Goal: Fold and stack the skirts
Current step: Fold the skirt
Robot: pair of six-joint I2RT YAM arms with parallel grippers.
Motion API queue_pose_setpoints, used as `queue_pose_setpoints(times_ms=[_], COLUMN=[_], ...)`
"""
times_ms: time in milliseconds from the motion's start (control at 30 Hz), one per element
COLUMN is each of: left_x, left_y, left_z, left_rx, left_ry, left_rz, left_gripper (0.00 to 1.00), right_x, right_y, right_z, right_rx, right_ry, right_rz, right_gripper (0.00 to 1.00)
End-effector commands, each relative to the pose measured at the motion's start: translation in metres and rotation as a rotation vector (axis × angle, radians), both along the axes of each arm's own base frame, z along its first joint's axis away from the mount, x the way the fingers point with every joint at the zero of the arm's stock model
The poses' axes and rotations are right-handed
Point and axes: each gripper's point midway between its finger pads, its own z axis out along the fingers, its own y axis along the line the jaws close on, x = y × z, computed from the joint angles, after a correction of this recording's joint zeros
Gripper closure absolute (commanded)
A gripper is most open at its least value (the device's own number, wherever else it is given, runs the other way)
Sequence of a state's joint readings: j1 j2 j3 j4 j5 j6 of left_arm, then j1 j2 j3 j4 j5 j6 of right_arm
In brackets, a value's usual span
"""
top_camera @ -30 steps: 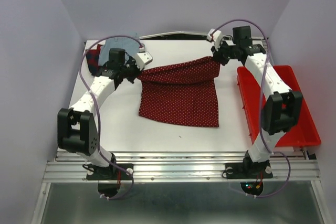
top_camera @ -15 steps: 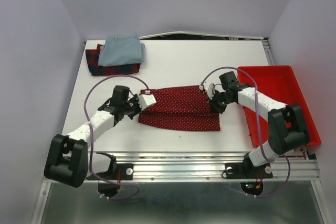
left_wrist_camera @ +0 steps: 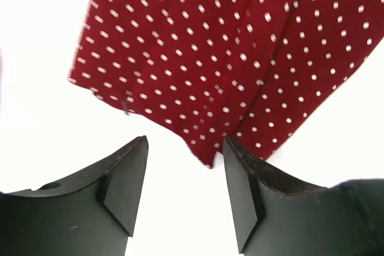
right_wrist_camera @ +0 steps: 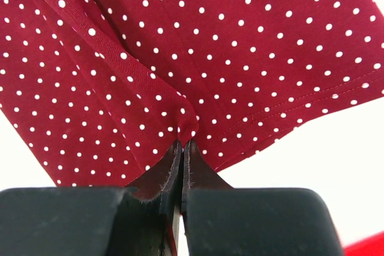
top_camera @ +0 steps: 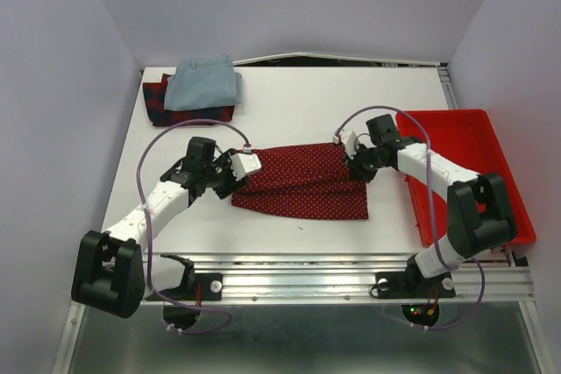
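Observation:
My right gripper draws back over the dotted skirt's near strip (top_camera: pixel 352 205) (right_wrist_camera: pixel 78 142) next and releases the pinch, since that strip lies uncovered between the gripper and the bar.
The dark red skirt with tiny white dots (top_camera: pixel 302 183) lies folded in half at the middle of the table. My left gripper (top_camera: pixel 235 179) stands open at its left end. In the left wrist view the skirt's corner (left_wrist_camera: pixel 210 159) lies on the table just beyond the gap of the left gripper (left_wrist_camera: pixel 185 143), with nothing between the fingers. My right gripper (top_camera: pixel 358 167) is shut on a pinch of the dotted skirt (right_wrist_camera: pixel 240 46) at its right end, cloth bunching at the right gripper's tips (right_wrist_camera: pixel 183 142). The pale blue skirt (top_camera: pixel 204 82) lies folded on the plaid skirt (top_camera: pixel 165 111) at the back left.
A bright red plastic tray (top_camera: pixel 478 129) sits along the table's right side, partly under my right arm. Grey walls close in the table on the left, back and right. The metal rail with both arm bases runs along the near edge.
Both arms carried the skirt's far edge toward the near side, folding it over. The left gripper has since opened and let go of its corner. The right gripper stays shut on the cloth.

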State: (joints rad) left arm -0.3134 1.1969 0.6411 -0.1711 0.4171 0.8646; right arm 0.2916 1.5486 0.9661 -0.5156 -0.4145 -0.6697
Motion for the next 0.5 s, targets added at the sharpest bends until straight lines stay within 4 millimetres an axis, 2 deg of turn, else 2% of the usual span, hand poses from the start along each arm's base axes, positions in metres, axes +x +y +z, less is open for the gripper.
queue_pose_setpoints(times_ms=[0,167,467], left_x=[0.005,0.006,-0.018], left_y=[-0.007,-0.012,-0.022], left_z=[0.028,0.021,-0.012], left_rx=[0.008,0.052,0.143], left_ry=[-0.031,0.025,0.15], left_rz=[-0.067,-0.152,-0.273], left_gripper=[0.36,0.37,0.37], right_x=[0.002,-0.007,-0.009], right_y=[0.002,0.001,-0.004], right_z=[0.017,0.013,0.014], right_rx=[0.01,-0.009,-0.034], right_ry=[-0.06,-0.052,-0.064], right_rz=[0.026,0.054,0.059], right_gripper=[0.99,0.99,0.99])
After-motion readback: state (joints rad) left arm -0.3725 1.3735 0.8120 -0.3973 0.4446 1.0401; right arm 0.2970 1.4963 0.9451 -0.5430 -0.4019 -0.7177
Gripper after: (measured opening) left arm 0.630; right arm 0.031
